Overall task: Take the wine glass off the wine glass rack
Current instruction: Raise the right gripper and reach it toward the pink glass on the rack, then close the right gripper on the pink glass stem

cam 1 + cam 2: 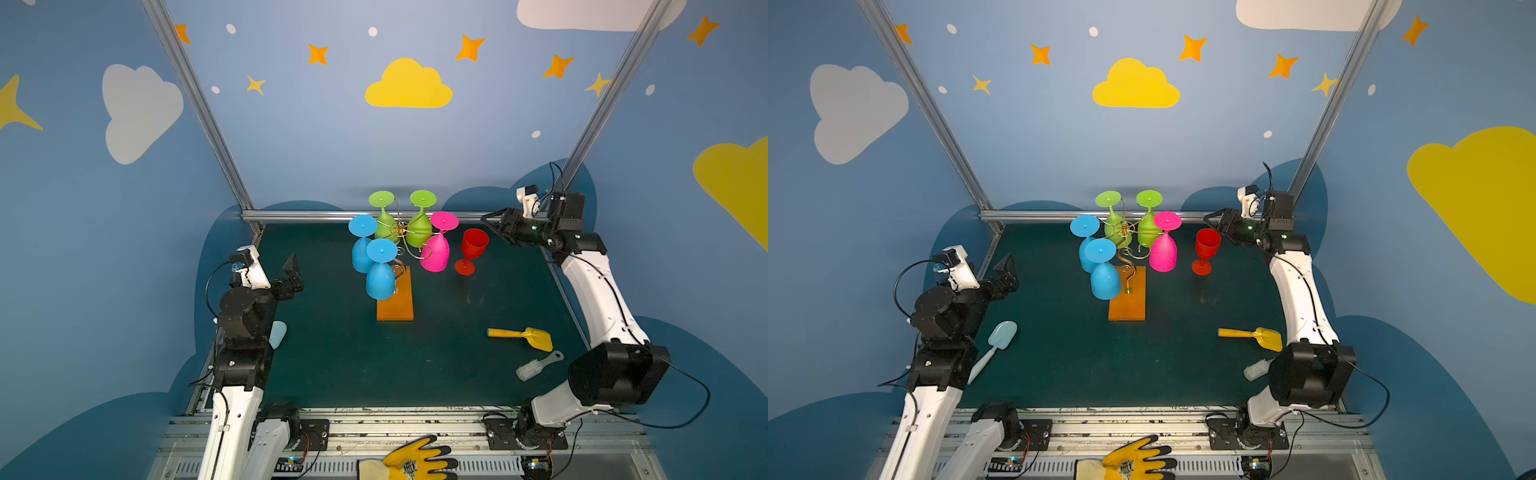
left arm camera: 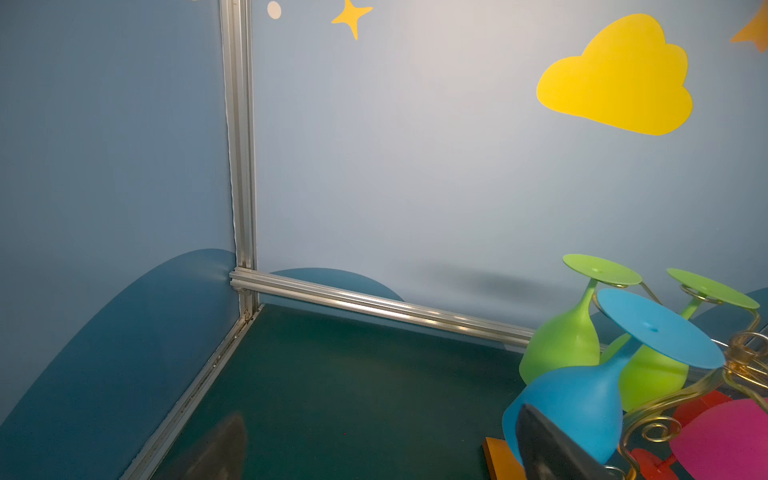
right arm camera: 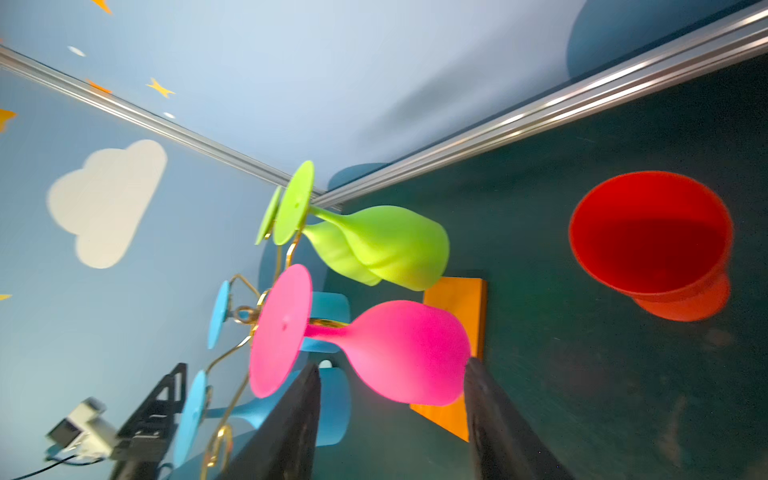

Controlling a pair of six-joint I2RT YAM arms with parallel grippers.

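The robot's right gripper will next move toward the rack, onto the pink wine glass foot's outer rim [image 1: 456,220] [image 3: 274,382] ahead of its fingers, because that rim sticks out clear of the wire.
The wine glass rack [image 1: 402,229] is gold wire on an orange wooden base [image 1: 395,305], in the middle of the green mat. Hanging upside down from it are two blue glasses [image 1: 380,274], two green glasses [image 1: 419,230] and a pink wine glass [image 1: 435,251]. A red wine glass [image 1: 473,246] stands upright on the mat just right of the rack. My right gripper [image 1: 488,226] hovers open beside the red glass's rim, holding nothing; in the right wrist view the pink glass [image 3: 399,353] lies beyond its fingers [image 3: 299,415]. My left gripper [image 1: 293,272] is open at the left, away from the rack.
A yellow scoop [image 1: 534,337] and a white brush [image 1: 536,366] lie on the mat at the right front. A pale blue spatula [image 1: 996,340] lies by the left arm. A yellow glove [image 1: 411,461] rests on the front rail. Aluminium frame rails [image 1: 316,215] border the mat.
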